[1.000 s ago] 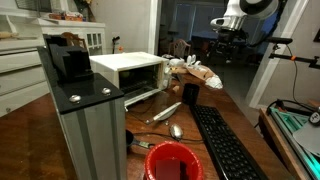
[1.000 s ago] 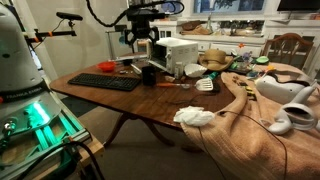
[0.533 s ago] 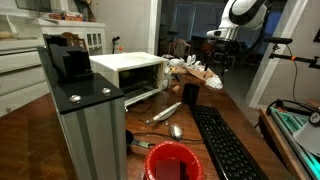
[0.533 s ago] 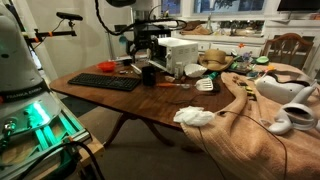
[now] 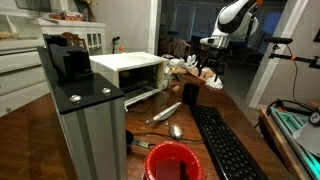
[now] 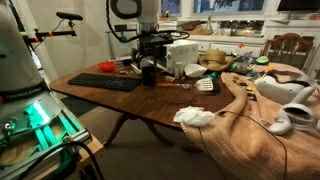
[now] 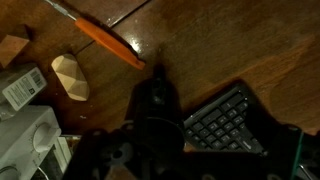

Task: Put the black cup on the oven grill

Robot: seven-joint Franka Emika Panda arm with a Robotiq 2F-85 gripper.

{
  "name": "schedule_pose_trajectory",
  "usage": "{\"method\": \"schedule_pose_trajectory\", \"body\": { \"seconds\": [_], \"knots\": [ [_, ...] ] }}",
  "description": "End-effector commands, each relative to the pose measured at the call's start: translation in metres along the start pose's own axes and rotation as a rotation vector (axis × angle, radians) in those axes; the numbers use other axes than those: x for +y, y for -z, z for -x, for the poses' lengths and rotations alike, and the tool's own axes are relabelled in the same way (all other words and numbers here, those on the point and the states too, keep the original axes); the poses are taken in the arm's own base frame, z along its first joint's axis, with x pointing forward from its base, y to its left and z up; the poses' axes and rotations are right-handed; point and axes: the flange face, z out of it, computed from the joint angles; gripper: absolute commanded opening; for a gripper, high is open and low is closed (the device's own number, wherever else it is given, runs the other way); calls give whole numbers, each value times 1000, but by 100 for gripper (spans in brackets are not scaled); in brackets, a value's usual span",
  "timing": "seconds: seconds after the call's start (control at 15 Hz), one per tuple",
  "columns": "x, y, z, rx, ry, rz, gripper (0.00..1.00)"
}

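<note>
My open gripper moves down next until its fingers reach the cup's upper rim (image 5: 190,87) (image 7: 155,103), since the black cup stands upright below, still apart from them.
The black cup (image 5: 189,93) stands upright on the wooden table, in front of the white oven grill (image 5: 130,70). Both also show in an exterior view: cup (image 6: 149,74), oven (image 6: 180,52). My gripper (image 5: 208,62) hangs in the air above and a little beyond the cup, apart from it, and shows again in an exterior view (image 6: 150,55). In the wrist view the cup (image 7: 155,100) is seen from above, just ahead of my gripper (image 7: 188,160), which looks open and empty. A corner of the oven (image 7: 25,140) shows at lower left.
A black keyboard (image 5: 225,145) (image 7: 225,122) lies beside the cup. An orange-handled tool (image 7: 110,42) and a wooden block (image 7: 70,75) lie near it. A red tub (image 5: 172,162), a grey cabinet (image 5: 85,120) with a black block (image 5: 72,62) and a spoon (image 5: 176,131) stand nearby.
My arm has come down and moved toward the cup and the oven. The cup and everything else on the table have stayed put.
</note>
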Motion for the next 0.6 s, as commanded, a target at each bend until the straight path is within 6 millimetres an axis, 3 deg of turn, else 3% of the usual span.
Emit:
{"method": "schedule_pose_trajectory", "body": {
  "seconds": [0.0,0.33,0.53],
  "knots": [
    [16,-16,2,4,27,20,100],
    [30,-31,-1,-4,23,38,99],
    [35,-42,-1,-5,10,35,89]
  ]
}}
